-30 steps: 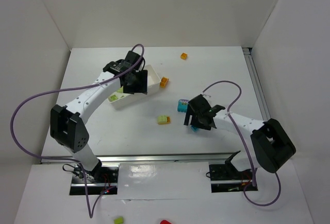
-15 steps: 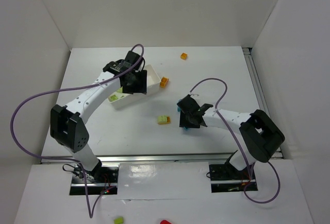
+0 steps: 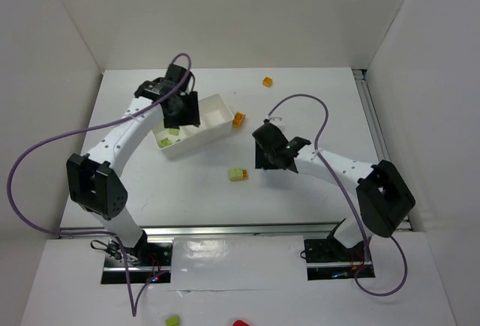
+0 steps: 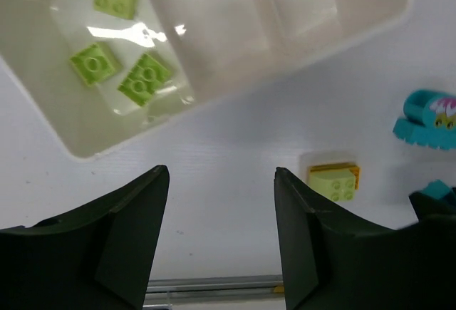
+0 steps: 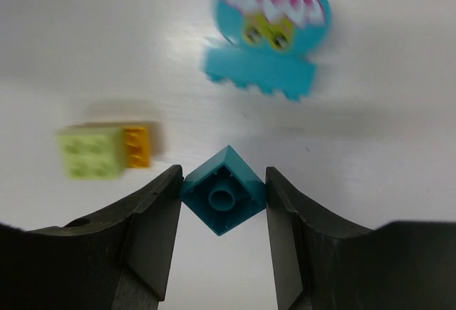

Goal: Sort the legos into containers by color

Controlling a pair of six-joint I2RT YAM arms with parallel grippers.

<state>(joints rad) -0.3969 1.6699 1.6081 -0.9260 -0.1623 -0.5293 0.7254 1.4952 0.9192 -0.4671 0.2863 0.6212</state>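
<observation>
My right gripper goes outward and to the left in the top view next and releases the dark cyan brick (image 5: 224,199) in the tray's empty middle section.
My right gripper (image 5: 222,182) is shut on a small dark cyan brick (image 5: 224,199), pinched corner to corner with its hollow underside facing the camera. Below it on the table lie the printed cyan block (image 5: 269,35) and a lime brick stuck to an orange one (image 5: 103,152). In the top view the right gripper (image 3: 270,154) hides both cyan pieces. The white three-compartment tray (image 3: 214,109) holds three lime bricks (image 4: 146,78) in one end compartment. My left gripper (image 4: 221,174) is open and empty, hovering over the tray (image 3: 180,109).
Loose legos on the table: an orange one (image 3: 238,120) beside the tray's right end, another orange one (image 3: 268,81) near the back, and the lime-and-orange one (image 3: 238,174) in front. White walls enclose the table on three sides.
The right gripper closed on the small cyan brick and moved up and to the left with it. The left gripper shifted left and back along the tray.
</observation>
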